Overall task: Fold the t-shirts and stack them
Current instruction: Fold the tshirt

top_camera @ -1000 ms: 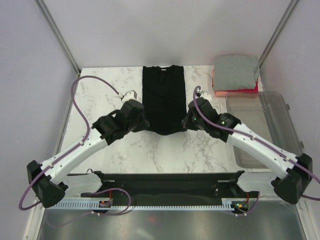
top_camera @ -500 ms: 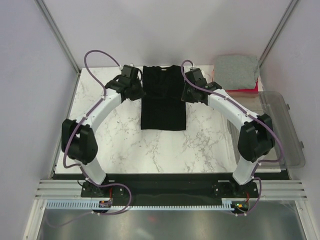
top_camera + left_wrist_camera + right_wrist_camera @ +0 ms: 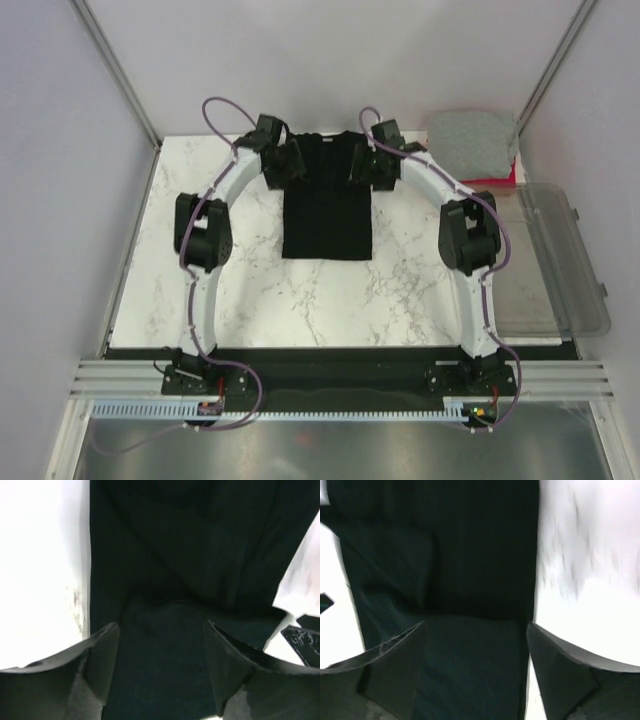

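Next, my left gripper draws back and down onto the black t-shirt's near corner (image 3: 286, 255) on this gripper's side, since that corner lies back of it and below.
A black t-shirt (image 3: 326, 215) lies as a long narrow strip at the table's middle, collar at the far end. My left gripper (image 3: 291, 166) hovers at its far left edge and my right gripper (image 3: 358, 166) at its far right edge, both near the collar. In the left wrist view the left gripper (image 3: 162, 630) stands open over the black cloth (image 3: 190, 555). The right gripper (image 3: 476, 630) is open too, above the black cloth (image 3: 470, 555), with nothing pinched. At the far right a folded grey t-shirt (image 3: 472, 140) rests on a red-pink one (image 3: 497, 180).
A clear plastic bin (image 3: 552, 262) lies along the table's right edge, just nearer than the stacked tees. Both arms arch over the marble tabletop (image 3: 200, 190) on either side of the black shirt. Grey walls close the far side.
Both arms swung from the shirt's near hem to its far end by the collar. Both grippers, shut a moment ago, now stand open.
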{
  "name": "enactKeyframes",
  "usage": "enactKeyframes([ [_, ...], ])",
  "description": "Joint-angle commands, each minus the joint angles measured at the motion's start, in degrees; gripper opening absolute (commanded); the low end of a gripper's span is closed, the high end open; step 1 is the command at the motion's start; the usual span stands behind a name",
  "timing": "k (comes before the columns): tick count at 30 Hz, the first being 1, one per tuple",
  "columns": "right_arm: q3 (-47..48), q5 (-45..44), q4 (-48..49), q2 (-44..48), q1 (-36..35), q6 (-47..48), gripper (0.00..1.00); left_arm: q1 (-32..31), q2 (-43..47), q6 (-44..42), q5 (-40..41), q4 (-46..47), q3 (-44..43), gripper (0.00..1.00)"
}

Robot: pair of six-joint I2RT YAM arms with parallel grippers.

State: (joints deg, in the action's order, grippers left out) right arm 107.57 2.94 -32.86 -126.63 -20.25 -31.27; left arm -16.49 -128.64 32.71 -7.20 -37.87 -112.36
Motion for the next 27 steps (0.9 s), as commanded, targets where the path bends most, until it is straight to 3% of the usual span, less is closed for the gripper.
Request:
enactKeyframes([
  [1, 18.7, 8.0, -4.5, -7.0, 2.9, 3.6, 0.9, 3.9, -7.5, -1.1, -5.9, -11.9, -20.8, 0.79],
  [3, 23.3, 8.4, -7.8, -6.3, 3.6, 5.9, 0.93, 4.5, -7.0, -1.3, -5.5, -14.9, -26.1, 0.79],
  [5, 18.8, 7.4, -6.3, -2.1, 3.9, 6.1, 0.93, 4.5, -2.1, -1.4, -3.6, -13.6, -17.4, 0.79],
  [7, 5.2, 7.7, -3.2, 7.1, 4.0, 5.0, 0.93, 4.5, 7.1, -0.7, -2.6, -10.2, -7.5, 0.79],
  [8, -0.7, 9.1, -0.8, 10.6, 4.0, 4.2, 0.93, 4.5, 10.2, -0.4, -2.8, -5.4, 3.4, 0.78],
  [9, -12.4, 10.3, 4.5, 17.2, 4.1, 3.3, 0.93, 4.5, 16.4, 0.0, -3.2, -2.9, 8.8, 0.78],
  [12, -31.5, 15.8, 13.0, 27.2, 4.0, -1.2, 0.92, 4.4, 23.9, 1.7, -5.0, 4.8, 26.3, 0.76],
  [17, -50.7, 19.9, 22.6, 34.2, 3.1, -5.6, 0.91, 2.9, 34.6, 3.9, -7.9, 13.9, 46.6, 0.75],
  [27, -58.4, 22.8, 34.5, 27.6, 2.8, -7.5, 0.81, 1.3, 35.6, 6.6, -9.8, 25.4, 60.1, 0.75],
])
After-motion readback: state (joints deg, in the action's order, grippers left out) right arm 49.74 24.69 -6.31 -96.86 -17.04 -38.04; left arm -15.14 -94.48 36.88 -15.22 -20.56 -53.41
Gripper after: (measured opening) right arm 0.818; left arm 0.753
